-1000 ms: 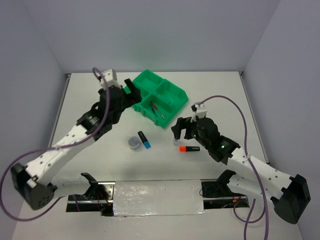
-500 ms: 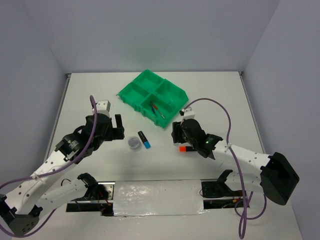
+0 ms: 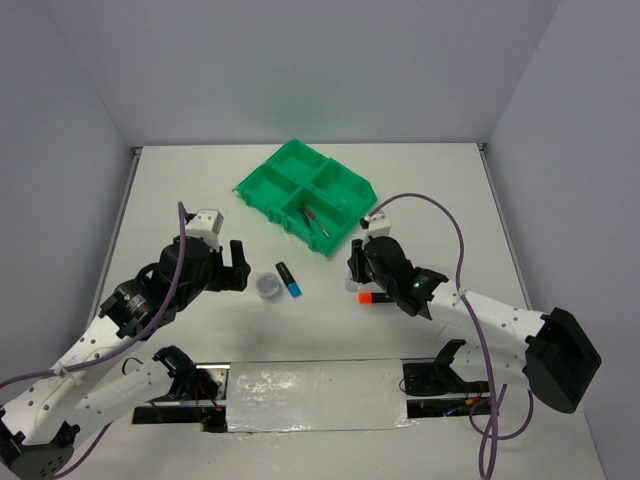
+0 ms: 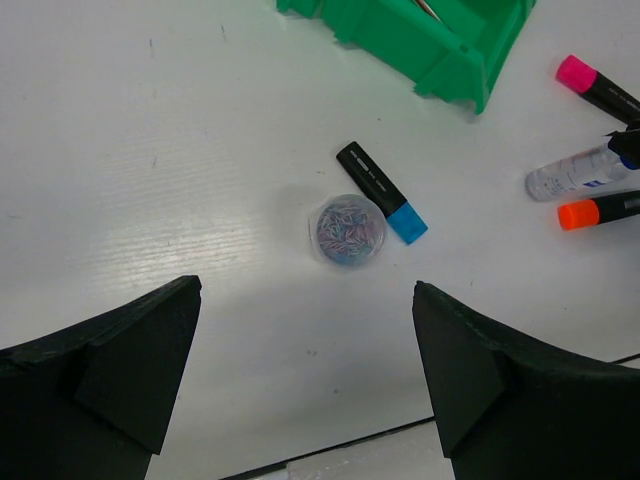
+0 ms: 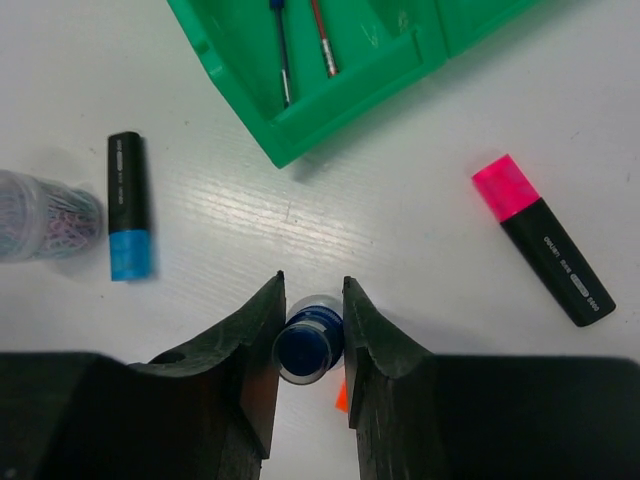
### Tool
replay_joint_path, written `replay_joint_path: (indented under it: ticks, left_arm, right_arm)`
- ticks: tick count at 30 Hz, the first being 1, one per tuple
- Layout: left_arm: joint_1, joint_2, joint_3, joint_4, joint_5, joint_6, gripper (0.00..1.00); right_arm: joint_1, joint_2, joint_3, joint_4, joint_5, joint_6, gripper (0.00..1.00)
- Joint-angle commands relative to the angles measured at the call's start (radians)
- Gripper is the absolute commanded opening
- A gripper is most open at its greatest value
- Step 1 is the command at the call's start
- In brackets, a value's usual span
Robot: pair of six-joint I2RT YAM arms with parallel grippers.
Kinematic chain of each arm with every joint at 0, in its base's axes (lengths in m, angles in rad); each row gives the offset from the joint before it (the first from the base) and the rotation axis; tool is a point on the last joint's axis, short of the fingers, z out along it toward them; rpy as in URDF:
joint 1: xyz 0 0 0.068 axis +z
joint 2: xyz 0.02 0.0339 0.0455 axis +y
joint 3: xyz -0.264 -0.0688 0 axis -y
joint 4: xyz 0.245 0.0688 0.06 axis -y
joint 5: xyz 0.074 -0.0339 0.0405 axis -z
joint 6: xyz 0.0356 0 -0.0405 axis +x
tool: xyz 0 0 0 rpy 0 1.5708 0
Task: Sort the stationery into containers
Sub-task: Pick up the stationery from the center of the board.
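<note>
I will next lift the bottle with my right gripper away from my base over the green tray, then lower the bottle into the tray's far section (image 3: 340, 183).
My right gripper (image 5: 312, 280) has its jaws pressed on both sides of the blue cap of the small clear bottle (image 5: 309, 343), low over the table. An orange-capped highlighter (image 3: 368, 297) lies just beside it. A pink-capped highlighter (image 5: 543, 240) lies to the right. The blue-capped highlighter (image 4: 381, 192) and the round clear jar of paper clips (image 4: 346, 229) sit together mid-table. My left gripper (image 4: 305, 290) hangs open and empty above the table, short of the jar. The green tray (image 3: 305, 195) holds a blue pen (image 5: 281, 50) and a red pen (image 5: 322, 40) in its near compartment.
Grey walls close in the white table on three sides. A reflective strip (image 3: 315, 395) runs along the near edge between the arm bases. A purple cable (image 3: 440, 215) loops above the right arm.
The left arm has drawn back from the tray toward the near left, still open. The right gripper has dropped over the bottle and its jaws have closed onto the cap.
</note>
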State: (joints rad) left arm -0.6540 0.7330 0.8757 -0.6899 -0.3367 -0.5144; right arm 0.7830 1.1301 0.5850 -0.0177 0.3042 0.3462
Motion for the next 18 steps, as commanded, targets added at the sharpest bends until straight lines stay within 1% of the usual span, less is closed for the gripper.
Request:
replay_joint_path:
  ticks: [1,2,4,5,8,9,10,11,12,13,14,15,16,18]
  left_arm:
    - [-0.003,-0.055,-0.007,0.049,0.028,0.03,0.99]
    - [-0.003,-0.072,-0.009,0.052,0.027,0.03,0.99]
    - [-0.001,-0.084,-0.012,0.053,0.013,0.025,0.99]
    - [-0.001,-0.093,-0.014,0.05,0.005,0.017,0.99]
    - [0.001,-0.103,-0.015,0.05,-0.027,0.004,0.99]
    - [0.005,-0.101,-0.017,0.05,-0.025,0.007,0.99]
    - [0.008,-0.099,-0.017,0.052,-0.012,0.008,0.99]
    - [0.011,-0.099,-0.018,0.055,-0.004,0.014,0.99]
    - [0.016,-0.098,-0.017,0.059,0.004,0.016,0.99]
    - [0.016,-0.095,-0.02,0.059,0.011,0.019,0.99]
    - [0.016,-0.095,-0.021,0.059,0.014,0.017,0.99]
    - [0.016,-0.096,-0.021,0.062,0.018,0.017,0.99]
    - [0.017,-0.101,-0.024,0.066,0.024,0.02,0.99]
    - [0.017,-0.107,-0.026,0.069,0.037,0.024,0.99]
  right_arm:
    - [0.009,-0.085,0.085,0.024,0.027,-0.019,0.0]
    - [0.007,-0.101,0.131,-0.006,-0.005,-0.022,0.0]
    - [0.005,-0.119,0.189,-0.016,-0.039,-0.042,0.0]
    - [-0.001,-0.11,0.264,-0.027,-0.062,-0.052,0.0]
    - [-0.027,0.003,0.43,-0.004,-0.092,-0.11,0.0]
    - [-0.037,0.096,0.479,0.001,-0.108,-0.14,0.0]
    - [-0.047,0.146,0.583,0.004,-0.12,-0.157,0.0]
    - [-0.056,0.195,0.637,-0.004,-0.111,-0.183,0.0]
    - [-0.068,0.288,0.698,-0.008,-0.112,-0.199,0.0]
    - [-0.074,0.333,0.808,-0.007,-0.111,-0.22,0.0]
    - [-0.083,0.379,0.864,-0.01,-0.073,-0.237,0.0]
    - [-0.109,0.483,0.928,-0.021,-0.068,-0.243,0.0]
    - [-0.123,0.532,1.058,-0.054,-0.074,-0.246,0.0]
    - [-0.16,0.63,1.159,-0.056,-0.092,-0.256,0.0]
